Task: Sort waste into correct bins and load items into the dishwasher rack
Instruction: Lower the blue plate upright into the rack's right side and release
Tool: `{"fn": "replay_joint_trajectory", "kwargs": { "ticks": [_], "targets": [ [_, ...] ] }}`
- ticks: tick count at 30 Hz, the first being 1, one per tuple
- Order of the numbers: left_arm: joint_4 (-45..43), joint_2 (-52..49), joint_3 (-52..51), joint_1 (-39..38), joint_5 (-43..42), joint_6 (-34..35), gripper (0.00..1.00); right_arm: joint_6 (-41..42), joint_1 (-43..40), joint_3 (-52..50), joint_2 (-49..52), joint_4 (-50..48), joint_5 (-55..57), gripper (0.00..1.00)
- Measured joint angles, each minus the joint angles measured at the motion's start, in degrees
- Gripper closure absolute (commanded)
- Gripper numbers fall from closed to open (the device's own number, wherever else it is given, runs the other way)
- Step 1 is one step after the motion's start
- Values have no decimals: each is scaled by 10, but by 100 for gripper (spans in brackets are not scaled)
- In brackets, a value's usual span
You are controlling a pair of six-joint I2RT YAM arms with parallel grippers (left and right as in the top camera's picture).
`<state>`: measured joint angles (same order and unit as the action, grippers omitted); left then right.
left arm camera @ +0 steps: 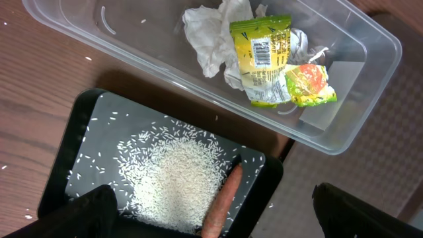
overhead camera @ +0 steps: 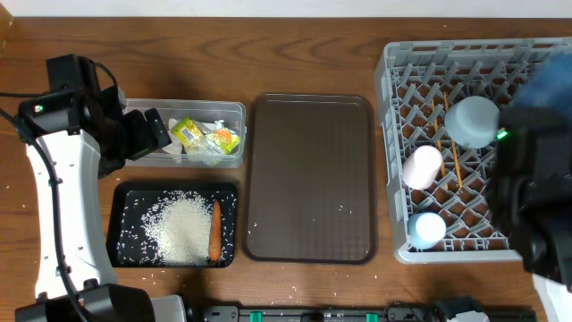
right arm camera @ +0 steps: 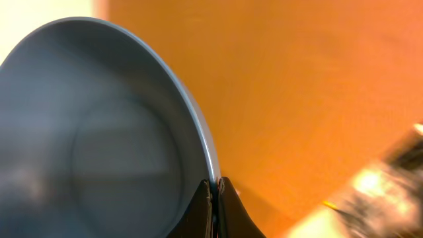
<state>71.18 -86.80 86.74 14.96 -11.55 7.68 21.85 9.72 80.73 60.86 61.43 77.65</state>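
Note:
My right gripper should next lower the dark blue plate [right arm camera: 99, 132] into the rack's side away from the serving tray and release the plate's rim, as cups take the rack's opposite side.
My right gripper [right arm camera: 215, 188] is shut on the rim of the dark blue plate [right arm camera: 99, 132], which shows blurred above the far right of the dishwasher rack [overhead camera: 393, 134]. In the rack are a light blue bowl [overhead camera: 472, 121], a pink cup [overhead camera: 422, 166], a light blue cup [overhead camera: 426, 230] and chopsticks [overhead camera: 454, 156]. My left gripper [left arm camera: 215, 218] hangs open over the clear tub, just behind the black tray [left arm camera: 73, 152], which holds rice [left arm camera: 172, 178] and a carrot [left arm camera: 221, 201]. The clear tub [left arm camera: 132, 39] holds the yellow-green wrapper [left arm camera: 261, 56] and white paper [left arm camera: 208, 33].
A large dark brown serving tray [overhead camera: 310, 179] lies between the bins and the rack, with a few stray grains on it. A few more grains lie on the wooden table near its front edge.

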Motion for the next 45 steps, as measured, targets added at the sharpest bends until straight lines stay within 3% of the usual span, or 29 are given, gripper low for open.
{"fn": "replay_joint_trajectory", "kwargs": {
  "ticks": [7, 18, 29, 35, 45],
  "targets": [
    [0, 0, 0, 0, 0, 0, 3, -91, -156, 1, 74, -34, 40, 99],
    [0, 0, 0, 0, 0, 0, 3, -251, -200, 1, 184, -31, 32, 99],
    [0, 0, 0, 0, 0, 0, 3, -318, -234, 0, 206, 8, 29, 99],
    [0, 0, 0, 0, 0, 0, 3, -329, -268, -2, 206, 62, -34, 99],
    [0, 0, 0, 0, 0, 0, 3, -329, -313, -2, 208, 38, -101, 99]
  ]
}}
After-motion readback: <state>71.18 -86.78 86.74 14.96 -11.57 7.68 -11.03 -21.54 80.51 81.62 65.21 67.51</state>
